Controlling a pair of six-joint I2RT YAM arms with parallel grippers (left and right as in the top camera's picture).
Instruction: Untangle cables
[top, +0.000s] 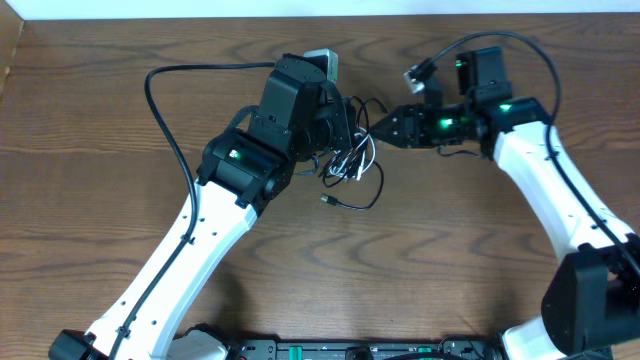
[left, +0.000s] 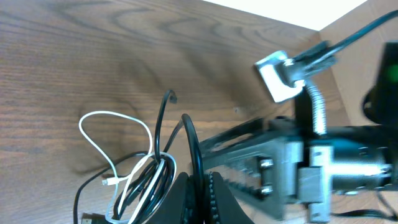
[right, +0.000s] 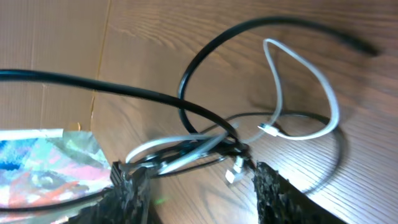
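Observation:
My left gripper should pull the black cable to the left next, away from the tangle (top: 350, 160), and then release it, since the knotted pieces of cable lie below it, beside my open right gripper, which can hold them.
The cables lie in a tangle (top: 350, 160) on the wooden table between the two arms. A black cable (left: 194, 140) rises in a loop from the tangle, and my left gripper (left: 200, 186) is shut on it. The white cable (left: 99, 127) forms a loop beside it, its small plug (left: 107, 182) lying free. From above, the left gripper (top: 348, 135) sits over the tangle. My right gripper (top: 378, 128) faces it from the right, open. In the right wrist view its fingers (right: 134, 186) stand wide apart, with the knotted strands (right: 193, 152) and a silver plug (right: 233, 171) just past the tips.
A loose black cable end (top: 330, 201) lies nearest the table's front. The left arm's thick black cord (top: 165, 110) arcs over the table's left. A cardboard wall (right: 50, 50) stands beside the table. The table's far edge (top: 300, 14) meets a white wall.

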